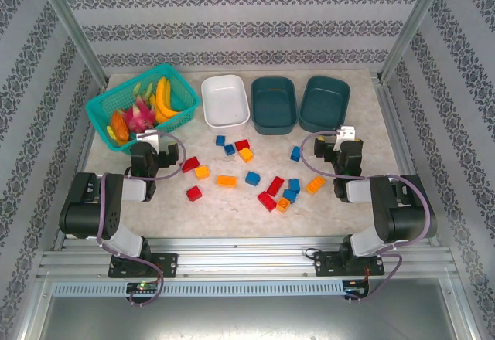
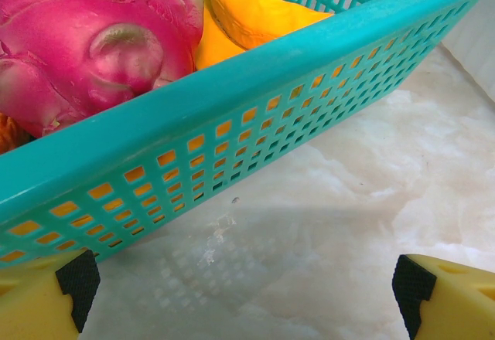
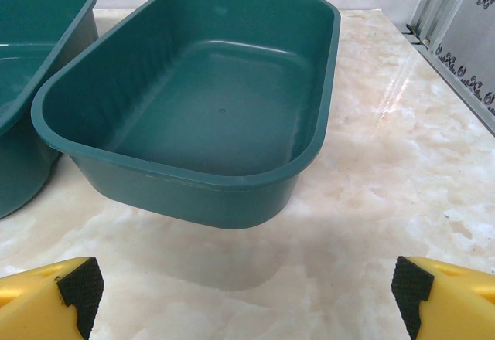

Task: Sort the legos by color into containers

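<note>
I need to move my right gripper back toward my base and then down, turning it over the orange lego nearest it, because its fingers are still empty.
Red, blue and orange legos lie scattered mid-table, among them a red one (image 1: 193, 193), an orange one (image 1: 226, 180) and a blue one (image 1: 252, 178). Along the back stand three empty containers: a white tub (image 1: 225, 100) and two dark teal tubs (image 1: 274, 103) (image 1: 325, 102). My left gripper (image 1: 153, 139) (image 2: 244, 286) is open over bare table, just short of the turquoise basket. My right gripper (image 1: 345, 136) (image 3: 244, 286) is open too, facing the right teal tub (image 3: 193, 100), with the middle teal tub (image 3: 23, 85) at the frame's left edge. Nothing sits between either pair of fingers.
The turquoise mesh basket (image 1: 143, 106) (image 2: 232, 116) at the back left holds toy fruit, including a pink dragon fruit (image 2: 100, 46). Patterned walls and metal posts ring the table. Bare marble lies between each gripper and the legos.
</note>
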`<state>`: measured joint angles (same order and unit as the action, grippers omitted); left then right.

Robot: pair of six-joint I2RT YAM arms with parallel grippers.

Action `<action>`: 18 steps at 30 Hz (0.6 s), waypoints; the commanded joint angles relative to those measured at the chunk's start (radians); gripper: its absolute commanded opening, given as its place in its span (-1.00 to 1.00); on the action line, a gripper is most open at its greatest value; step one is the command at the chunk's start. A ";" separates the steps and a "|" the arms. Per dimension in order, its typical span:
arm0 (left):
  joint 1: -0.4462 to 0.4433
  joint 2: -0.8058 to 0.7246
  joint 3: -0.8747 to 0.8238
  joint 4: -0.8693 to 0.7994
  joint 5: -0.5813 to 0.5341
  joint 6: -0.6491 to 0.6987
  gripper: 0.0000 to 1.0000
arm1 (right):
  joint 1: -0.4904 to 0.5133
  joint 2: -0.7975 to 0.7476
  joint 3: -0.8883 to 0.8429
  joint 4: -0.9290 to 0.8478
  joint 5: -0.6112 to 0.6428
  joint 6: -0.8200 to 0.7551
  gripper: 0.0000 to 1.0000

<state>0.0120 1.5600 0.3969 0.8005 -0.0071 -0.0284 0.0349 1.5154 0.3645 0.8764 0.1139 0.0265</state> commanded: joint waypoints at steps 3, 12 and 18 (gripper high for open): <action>-0.013 -0.027 0.014 0.018 -0.012 0.017 1.00 | -0.006 -0.015 0.008 0.042 -0.029 0.008 0.95; -0.244 -0.489 0.201 -0.466 -0.369 0.055 1.00 | 0.148 -0.494 0.374 -0.675 0.351 0.134 0.95; -0.300 -0.548 0.586 -1.238 -0.456 -0.558 1.00 | 0.066 -0.458 0.745 -1.503 0.088 0.683 0.95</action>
<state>-0.2924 0.9939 0.8383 0.1131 -0.3786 -0.2096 0.1184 1.0420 1.1328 -0.1505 0.3119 0.4694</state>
